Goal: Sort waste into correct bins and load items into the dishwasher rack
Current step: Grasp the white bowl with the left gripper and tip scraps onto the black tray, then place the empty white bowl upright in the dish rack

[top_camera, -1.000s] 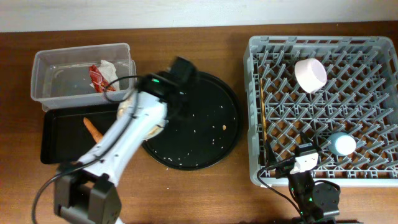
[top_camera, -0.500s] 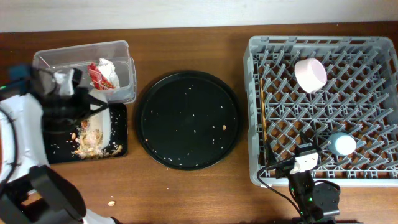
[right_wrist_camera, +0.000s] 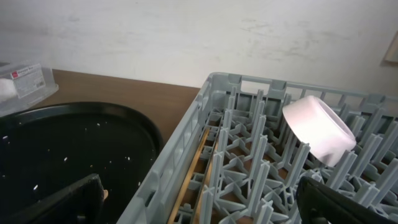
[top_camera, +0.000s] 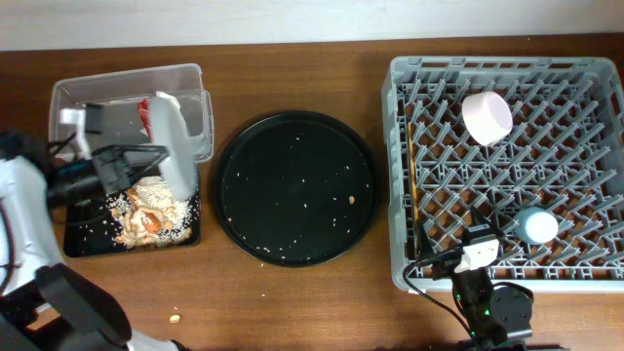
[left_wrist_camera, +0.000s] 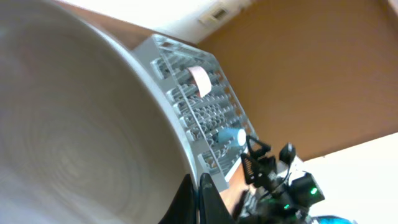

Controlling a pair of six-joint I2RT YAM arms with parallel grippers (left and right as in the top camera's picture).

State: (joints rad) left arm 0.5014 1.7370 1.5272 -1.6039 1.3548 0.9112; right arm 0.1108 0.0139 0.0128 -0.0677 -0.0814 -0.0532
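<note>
I should swing my left gripper to the right in the overhead view next, then lower the plate into the slots of the rack beside the white bowl, because they are empty.
My left gripper point(top_camera: 146, 161) is shut on the rim of the pale round plate point(top_camera: 176, 146) and holds it tipped on edge over the black rectangular tray point(top_camera: 78, 234). Pale scraps with peanut shells point(top_camera: 148, 216) lie heaped in that tray; I cannot make out the carrot stick. In the left wrist view the plate point(left_wrist_camera: 74, 124) fills the left side, with my fingertips point(left_wrist_camera: 205, 202) pinched on its edge. The clear tub point(top_camera: 68, 102) holds the red wrapper point(top_camera: 146, 109) and the napkin, partly hidden. The grey rack point(top_camera: 507, 283) holds the white bowl point(top_camera: 487, 117), blue cup point(top_camera: 537, 226) and chopsticks point(top_camera: 413, 185). My right gripper point(right_wrist_camera: 199, 205) is open at the rack's front edge.
The large round black tray point(top_camera: 295, 187) with a few crumbs lies between the bins and the rack. One peanut piece point(top_camera: 175, 317) lies on the table in front of the black tray. The right arm's base point(top_camera: 487, 307) sits at the front edge.
My left arm carried the plate from the round tray to the black rectangular tray and tipped it. The scraps slid off into the tray; the plate now stands more upright.
</note>
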